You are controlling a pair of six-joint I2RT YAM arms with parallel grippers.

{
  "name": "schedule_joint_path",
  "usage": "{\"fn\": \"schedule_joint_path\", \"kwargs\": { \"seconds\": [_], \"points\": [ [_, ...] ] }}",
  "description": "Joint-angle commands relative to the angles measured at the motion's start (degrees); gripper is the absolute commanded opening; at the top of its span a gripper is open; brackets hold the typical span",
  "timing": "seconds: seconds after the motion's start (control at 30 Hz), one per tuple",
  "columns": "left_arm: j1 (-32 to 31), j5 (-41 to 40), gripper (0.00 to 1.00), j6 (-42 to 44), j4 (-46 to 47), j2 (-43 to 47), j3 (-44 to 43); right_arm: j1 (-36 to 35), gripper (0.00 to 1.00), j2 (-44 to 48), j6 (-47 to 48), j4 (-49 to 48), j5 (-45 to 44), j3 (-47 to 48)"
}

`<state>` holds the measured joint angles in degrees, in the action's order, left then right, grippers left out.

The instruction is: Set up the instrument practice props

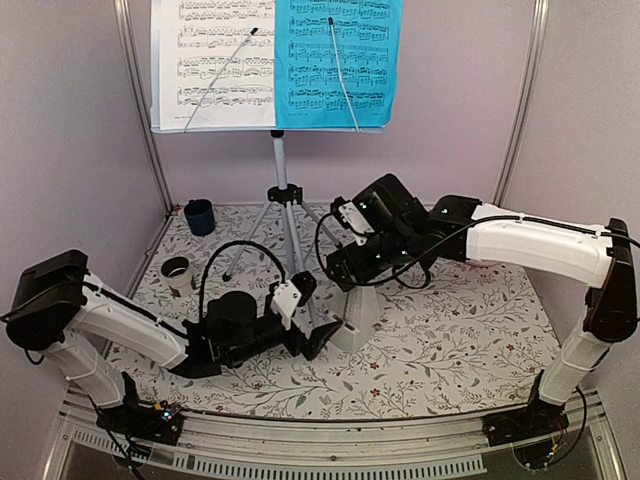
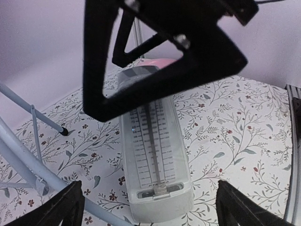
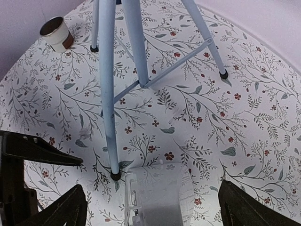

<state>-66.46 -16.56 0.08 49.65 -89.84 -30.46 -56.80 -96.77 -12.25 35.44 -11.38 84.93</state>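
Note:
The left gripper is open and will next go to the right in the top view around the metronome's upright body (image 1: 361,312) (image 2: 155,146), because the metronome's scaled side stands between the spread fingers.
The silver tripod music stand (image 1: 283,190) stands at the back centre. Its tray holds the white music sheet (image 1: 215,60) on the left and the blue music sheet (image 1: 338,60) on the right, each under a wire arm. The white pyramid metronome (image 1: 358,318) stands upright on the floral cloth, just in front of the tripod's right front leg. It also shows in the left wrist view (image 2: 155,160) and the right wrist view (image 3: 162,197). My right gripper (image 1: 352,270) hovers open right over its top, jaws wide on either side (image 3: 155,212). My left gripper (image 1: 318,335) is open beside its left face (image 2: 150,212).
A dark blue cup (image 1: 199,216) and a white cup with a brown band (image 1: 177,272) stand at the back left; the latter also shows in the right wrist view (image 3: 56,33). Tripod legs (image 3: 107,89) spread close around the metronome. A pink plate edge (image 2: 162,62) shows behind it.

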Motion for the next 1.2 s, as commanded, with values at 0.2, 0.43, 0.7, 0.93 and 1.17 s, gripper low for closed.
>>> {"fn": "schedule_joint_path", "kwargs": {
  "seconds": [0.2,0.43,0.7,0.93,1.17],
  "points": [
    [-0.8,0.3,0.99,-8.7,-7.4,-4.8,-10.6,10.5,0.99,22.9,-4.1,-22.5,13.6,-22.0],
    [-0.9,-2.1,0.99,-10.7,-12.4,-10.6,-18.9,19.6,0.99,35.8,-8.0,-34.7,23.2,-41.9],
    [-0.8,-5.3,0.96,-15.4,-16.6,-16.9,-25.0,25.0,0.98,36.8,-12.6,-41.5,29.4,-52.0],
    [0.8,-4.9,0.9,-17.0,-16.5,-20.6,-26.8,26.9,0.97,35.2,-13.6,-48.1,37.1,-57.4],
    [1.7,-1.7,0.62,-14.1,-12.9,-21.7,-27.8,28.4,0.95,31.8,-14.3,-50.2,42.9,-59.2]
  ]
}}
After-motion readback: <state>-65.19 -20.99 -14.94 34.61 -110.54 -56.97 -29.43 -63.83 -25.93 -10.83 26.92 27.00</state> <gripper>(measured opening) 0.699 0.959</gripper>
